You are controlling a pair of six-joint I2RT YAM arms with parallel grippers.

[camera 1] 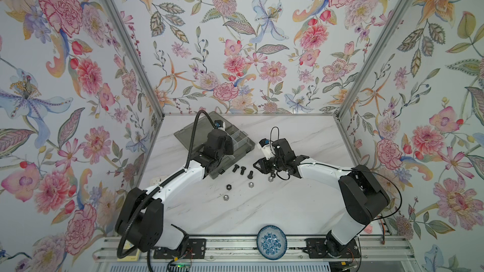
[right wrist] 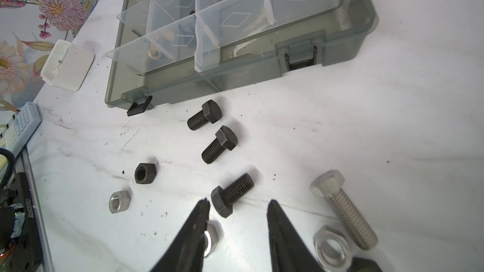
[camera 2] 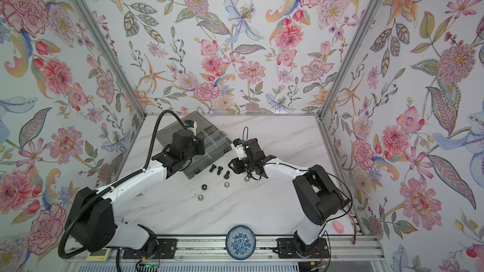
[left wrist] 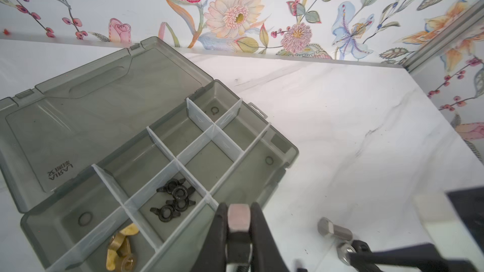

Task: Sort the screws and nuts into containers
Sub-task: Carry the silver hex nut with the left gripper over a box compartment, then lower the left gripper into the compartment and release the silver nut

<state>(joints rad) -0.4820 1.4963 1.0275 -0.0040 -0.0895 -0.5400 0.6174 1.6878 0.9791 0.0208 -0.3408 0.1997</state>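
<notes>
I will lower my left gripper outward next and free the silver hex nut [left wrist: 238, 217] in the box's empty middle section, below and outward beside the black wing nuts.
The grey organizer box [camera 1: 245, 138] lies open at the back left, and its containers hold black wing nuts [left wrist: 175, 200] and brass wing nuts [left wrist: 121, 247]. My left gripper [left wrist: 238, 206] hangs over the box's near edge, shut on a silver hex nut [left wrist: 238, 217]. In front of the box lie three black screws [camera 1: 242, 170] [right wrist: 231, 196], a silver screw [right wrist: 343, 210], a black nut [right wrist: 145, 173] and silver nuts [right wrist: 119, 201] [camera 1: 225, 197]. My right gripper [right wrist: 238, 202] [camera 1: 255, 165] stands open just above the table, with the nearest black screw's head at its fingertips. One finger covers part of a silver nut [right wrist: 213, 239].
A thin silver nut [right wrist: 332, 252] lies next to the silver screw. A blue-and-white dish [camera 1: 271, 242] sits at the front edge. At the table's left edge are a small white box [right wrist: 68, 65] and a keypad device [right wrist: 21, 124]. Floral walls enclose three sides.
</notes>
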